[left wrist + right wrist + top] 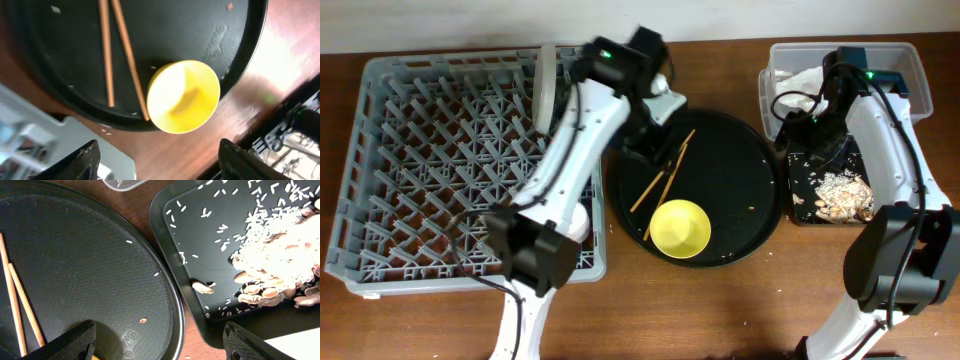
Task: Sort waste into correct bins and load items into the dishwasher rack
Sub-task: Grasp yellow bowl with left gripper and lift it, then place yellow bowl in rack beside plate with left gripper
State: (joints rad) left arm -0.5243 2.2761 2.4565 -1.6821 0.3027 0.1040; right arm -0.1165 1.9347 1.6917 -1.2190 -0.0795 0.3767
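The robot's left gripper will next move down and back toward the yellow bowl (680, 228), onto the bowl's rim by the chopsticks, because that part of the rim is nearest its open, empty fingers.
The yellow bowl (680, 228) sits upright at the front of the large round black tray (740, 150), with two wooden chopsticks (665, 180) lying beside it. My left gripper (645, 138) hovers over the tray's back left, open and empty; its wrist view shows the bowl (183, 96) and chopsticks (120, 55) below. The white plate (548, 85) stands on edge in the grey rack (420, 150). My right gripper (810, 135) is open and empty between the round tray (75, 265) and the shallow black tray (210, 245), which holds food scraps (280, 255). The pink cup is in the grey rack's front right.
The clear tub (910, 60) at the back right holds white napkins (800, 85). The shallow black tray (810, 205) lies just in front of it, with scraps (845, 195). A rack corner (55, 137) lies close to my left fingers. Bare wood runs along the front edge.
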